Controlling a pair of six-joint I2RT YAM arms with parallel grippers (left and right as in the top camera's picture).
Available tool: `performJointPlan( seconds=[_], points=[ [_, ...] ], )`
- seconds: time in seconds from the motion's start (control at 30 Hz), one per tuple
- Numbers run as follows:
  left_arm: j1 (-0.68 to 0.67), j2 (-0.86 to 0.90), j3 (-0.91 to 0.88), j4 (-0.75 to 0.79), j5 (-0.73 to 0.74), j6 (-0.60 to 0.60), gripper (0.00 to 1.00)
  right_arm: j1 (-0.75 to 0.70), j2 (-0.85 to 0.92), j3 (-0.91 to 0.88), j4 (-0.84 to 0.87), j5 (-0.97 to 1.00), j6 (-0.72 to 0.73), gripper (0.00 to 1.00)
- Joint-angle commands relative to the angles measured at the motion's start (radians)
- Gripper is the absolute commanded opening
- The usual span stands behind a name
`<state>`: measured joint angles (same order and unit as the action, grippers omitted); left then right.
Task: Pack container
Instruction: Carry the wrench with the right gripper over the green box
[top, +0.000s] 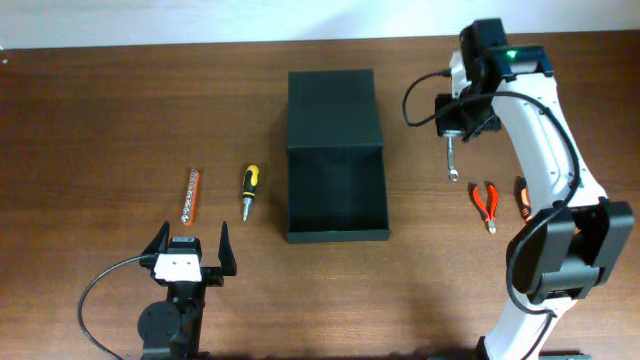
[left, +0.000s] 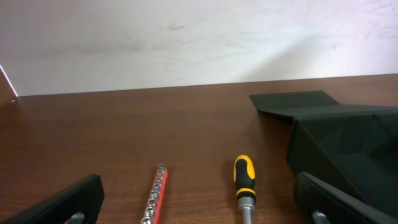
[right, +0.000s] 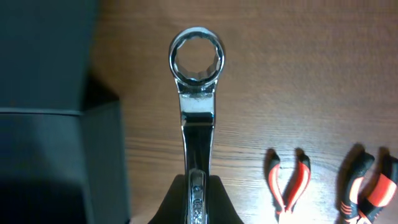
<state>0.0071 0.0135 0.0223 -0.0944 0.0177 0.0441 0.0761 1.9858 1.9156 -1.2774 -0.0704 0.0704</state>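
Note:
The container's empty bottom is open to the left in the overhead view, so my right gripper should next move over it, go down inside and let go of the wrench (top: 452, 162).
The container (top: 336, 236), a dark matte box, lies open at the table's middle with its flap lid (top: 332, 110) folded back. It also fills the left side of the right wrist view, container (right: 50, 124). My right gripper (top: 452, 135) hovers just right of the box, shut on a chrome ring wrench (top: 452, 162). In the right wrist view the wrench (right: 197, 93) sticks out from the shut gripper (right: 198, 186) over bare wood. My left gripper (top: 190, 250) stands open near the front left, nothing between its fingers (left: 68, 202).
A yellow-and-black screwdriver (top: 249, 190) and an orange socket rail (top: 191, 194) lie left of the box, ahead of the left gripper. Red pliers (top: 486, 203) and an orange-black tool (top: 521, 198) lie right of the box, under the right arm.

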Motion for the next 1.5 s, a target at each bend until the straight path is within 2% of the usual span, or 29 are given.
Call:
performJointPlan(
  seconds=[0.0,0.47,0.57,0.73,1.07,1.47],
  points=[
    [0.004,-0.008,-0.007,0.0,-0.007,-0.009,0.99,0.036,0.002,0.076,-0.032,-0.058,-0.011,0.04],
    [0.004,-0.008,-0.007,0.0,-0.007,-0.009,0.99,0.394,0.002,0.093,-0.097,0.0,-0.219,0.04],
    [0.004,-0.008,-0.007,0.0,-0.007,-0.009,0.99,0.431,0.002,0.093,-0.107,-0.001,-0.27,0.04],
    [0.004,-0.008,-0.007,0.0,-0.007,-0.009,0.99,0.458,0.002,0.09,-0.115,-0.043,-0.355,0.06],
    [0.004,-0.008,-0.007,0.0,-0.007,-0.009,0.99,0.475,0.009,0.085,-0.061,-0.07,-0.35,0.06],
    [0.004,-0.008,-0.007,0.0,-0.007,-0.009,0.99,0.475,0.133,0.085,-0.053,-0.115,-0.35,0.06]
  ],
)
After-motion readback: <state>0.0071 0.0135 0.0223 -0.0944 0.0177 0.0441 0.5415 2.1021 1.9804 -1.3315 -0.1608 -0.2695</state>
